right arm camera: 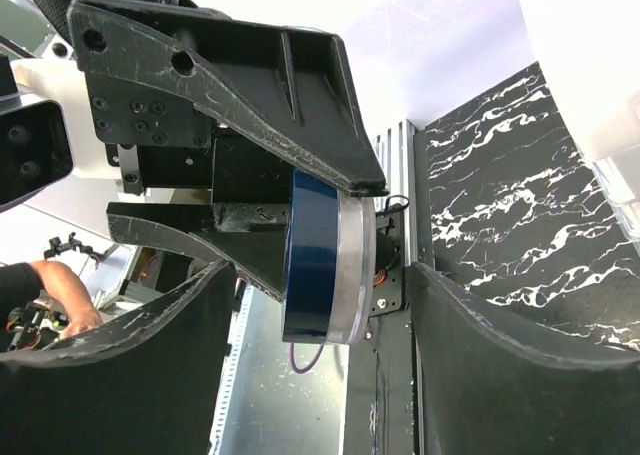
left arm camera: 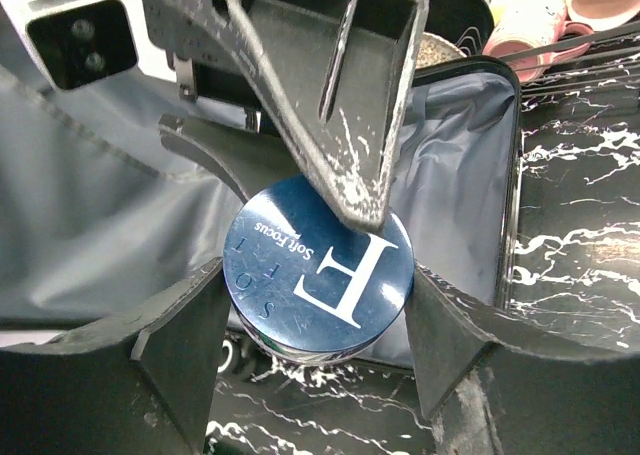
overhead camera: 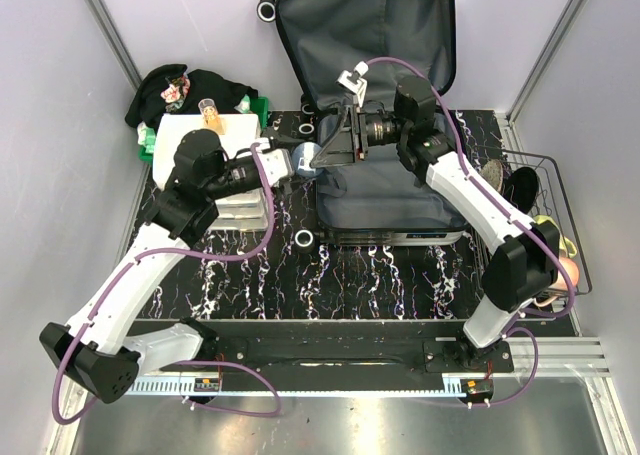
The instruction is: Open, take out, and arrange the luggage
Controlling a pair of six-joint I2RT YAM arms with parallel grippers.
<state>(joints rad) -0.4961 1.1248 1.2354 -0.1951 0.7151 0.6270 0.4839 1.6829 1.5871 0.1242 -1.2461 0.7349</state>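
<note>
Next, my left gripper goes to the left in the top view and lowers the tin into the left compartment in the drawer unit's top. The drawer unit holds a bottle.
The luggage lies open mid-table, dark grey lining up, its lid standing against the back wall. The lining also shows in the left wrist view. My left gripper is shut on the rim of a round blue tin marked "Soft Focus F", held above the suitcase's left edge. My right gripper is open, one finger on each side of the tin's flat faces, with gaps. The tin shows edge-on in the right wrist view.
A white drawer unit stands left of the suitcase with a small bottle on it. Behind it is a green bin with black clothing. A wire basket holding dishes and cups stands at the right.
</note>
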